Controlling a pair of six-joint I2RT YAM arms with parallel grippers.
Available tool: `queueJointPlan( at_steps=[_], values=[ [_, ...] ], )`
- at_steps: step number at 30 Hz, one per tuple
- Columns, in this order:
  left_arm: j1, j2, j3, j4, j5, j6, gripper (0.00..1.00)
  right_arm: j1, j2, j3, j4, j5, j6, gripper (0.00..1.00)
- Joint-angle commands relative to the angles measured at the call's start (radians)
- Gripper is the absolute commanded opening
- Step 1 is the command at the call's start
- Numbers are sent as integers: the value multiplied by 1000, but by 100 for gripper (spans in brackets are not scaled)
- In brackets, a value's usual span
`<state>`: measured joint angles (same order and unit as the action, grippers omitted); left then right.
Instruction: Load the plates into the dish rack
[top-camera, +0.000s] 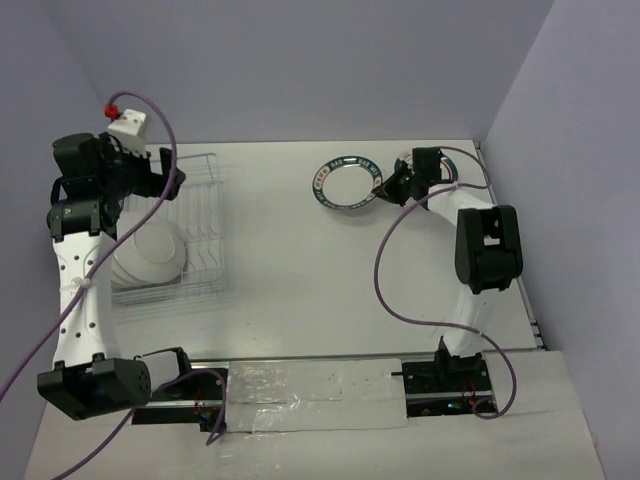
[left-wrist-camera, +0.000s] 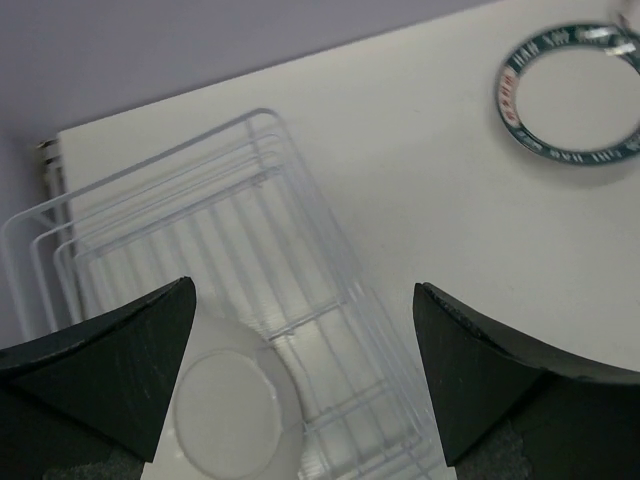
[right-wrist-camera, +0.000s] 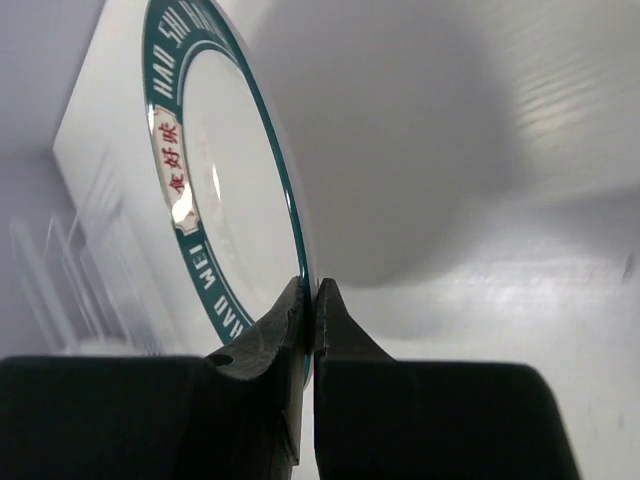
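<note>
The robot's left gripper will move back and to the right in the top view onto the plate's near rim (top-camera: 346, 207) (left-wrist-camera: 580, 157), as the right gripper's hold leaves it free.
A white plate with a dark teal rim (top-camera: 345, 183) is held up above the back middle of the table; it also shows in the left wrist view (left-wrist-camera: 570, 95) and large in the right wrist view (right-wrist-camera: 230, 190). My right gripper (top-camera: 388, 186) is shut on its right edge, the rim pinched between the fingertips (right-wrist-camera: 312, 300). The white wire dish rack (top-camera: 195, 215) stands at the left. Several white plates (top-camera: 150, 255) lean in its near part, undersides showing (left-wrist-camera: 225, 405). My left gripper (top-camera: 172, 180) hangs open and empty above the rack's far part (left-wrist-camera: 305, 340).
The rack's far slots (left-wrist-camera: 200, 230) hold nothing. Purple cables loop from both arms (top-camera: 385, 265). A grey wall runs along the back and right of the table (top-camera: 510, 90). A foil-covered strip (top-camera: 310, 392) lies between the arm bases.
</note>
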<state>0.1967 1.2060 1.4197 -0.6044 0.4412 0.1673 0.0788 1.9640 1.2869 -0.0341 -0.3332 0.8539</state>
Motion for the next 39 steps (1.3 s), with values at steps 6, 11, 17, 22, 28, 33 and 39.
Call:
queueJointPlan(
  at_steps=[6,11,17,22,28,33,39],
  values=[
    [-386,-112,-64,-193,48,308,99,76,-341,-29,-167,-229,-317,0],
    [-727,-134,-166,-167,-192,339,97,114,-433,-98,-149,-325,-292,0],
    [-936,-72,-177,-170,-332,397,95,168,-448,-136,-105,-447,-247,0],
    [-1120,-68,-260,-140,-490,511,94,191,-392,-112,-131,-549,-243,0],
    [-1226,-68,-399,-11,-643,630,94,202,-337,-77,-199,-619,-282,0],
    [-1238,-63,-493,169,-766,718,87,213,-318,-69,-262,-668,-315,0],
    [-1249,-92,-583,317,-820,811,63,233,-292,-35,-354,-704,-378,0]
  ],
)
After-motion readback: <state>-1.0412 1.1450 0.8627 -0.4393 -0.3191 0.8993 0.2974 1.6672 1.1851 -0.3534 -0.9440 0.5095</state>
